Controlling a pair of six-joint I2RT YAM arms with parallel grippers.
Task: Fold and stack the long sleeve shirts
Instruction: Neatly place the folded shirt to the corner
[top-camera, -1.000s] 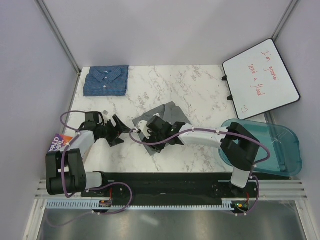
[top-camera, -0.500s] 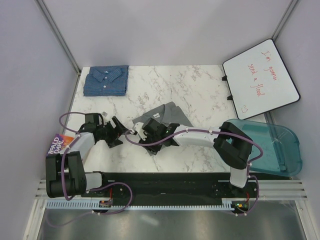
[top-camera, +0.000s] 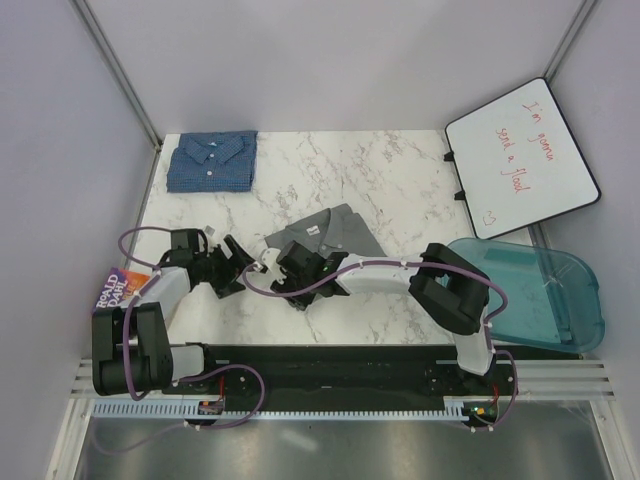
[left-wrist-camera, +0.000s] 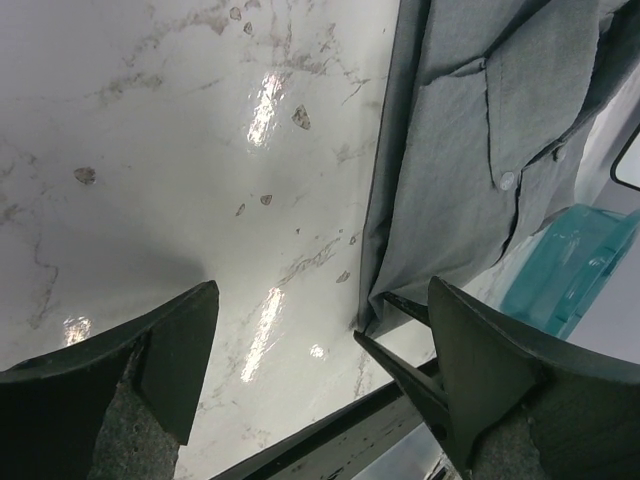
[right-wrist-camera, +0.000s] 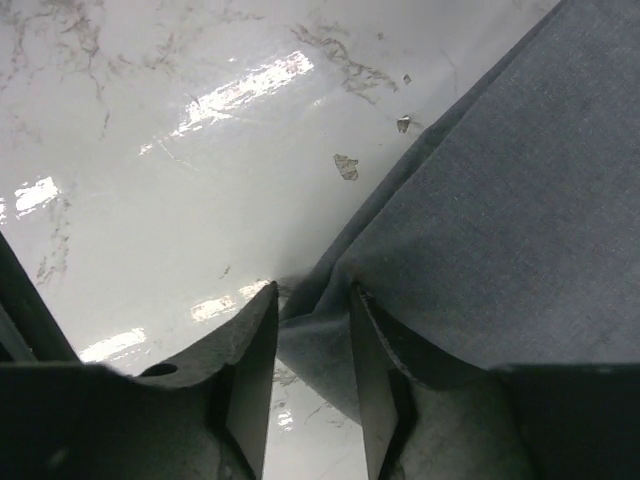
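I will next move my left gripper outward and across onto the edge of the grey shirt, to its right in the top view, because its fingers are on either side of bare marble.
The plain grey shirt (top-camera: 338, 233) lies folded on the marble near the middle. My right gripper (top-camera: 288, 285) is at its near left corner. In the right wrist view the jaws (right-wrist-camera: 312, 292) are closing on a fold of the grey cloth (right-wrist-camera: 500, 200) just above the table. My left gripper (top-camera: 243, 264) is open and empty just left of that corner. In the left wrist view (left-wrist-camera: 322, 290) bare marble lies between its fingers, with the grey shirt's edge (left-wrist-camera: 470, 150) beside the right finger. The blue checked shirt (top-camera: 212, 162) lies folded at the far left corner.
A teal plastic bin (top-camera: 560, 290) stands at the right edge of the table and shows in the left wrist view (left-wrist-camera: 560, 260). A whiteboard (top-camera: 520, 160) leans at the back right. A colourful paperback (top-camera: 112, 290) lies on the table's near left edge.
My right arm has swung left and nearer, bringing its gripper down to the grey shirt's near left corner. The left gripper has barely moved.
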